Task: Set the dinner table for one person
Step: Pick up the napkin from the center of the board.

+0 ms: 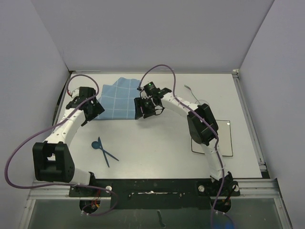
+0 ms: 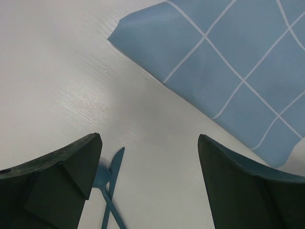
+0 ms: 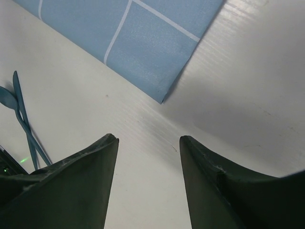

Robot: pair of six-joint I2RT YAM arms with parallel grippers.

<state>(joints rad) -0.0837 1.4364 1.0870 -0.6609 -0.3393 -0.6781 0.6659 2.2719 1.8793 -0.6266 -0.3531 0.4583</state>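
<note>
My left gripper is above the mat's corner tip (image 1: 94, 119) (image 2: 116, 38), which is to its left in the wrist view, so next it needs to lower its open fingers that way around the corner tip.
The white dinner table (image 1: 157, 143) carries a blue white-gridded cloth mat (image 1: 119, 99) at the back left, lying flat with a corner folded. My left gripper (image 1: 90, 112) hovers open just off the mat's front left corner, nothing between its fingers. My right gripper (image 1: 148, 110) hovers open just off the mat's right corner, also holding nothing. In the left wrist view, the left gripper (image 2: 148, 138) is over bare table with the mat (image 2: 238, 62) ahead. In the right wrist view, the right gripper (image 3: 148, 138) is over bare table with the mat's corner (image 3: 143, 43) beyond it.
A blue spoon (image 1: 95, 145) and blue knife (image 1: 104, 153) lie crossed near the front left; they show as spoon (image 2: 101, 179) and knife (image 2: 116, 167). A pale utensil (image 1: 191, 93) lies at the back right. A black-outlined rectangle (image 1: 228, 138) is marked on the right.
</note>
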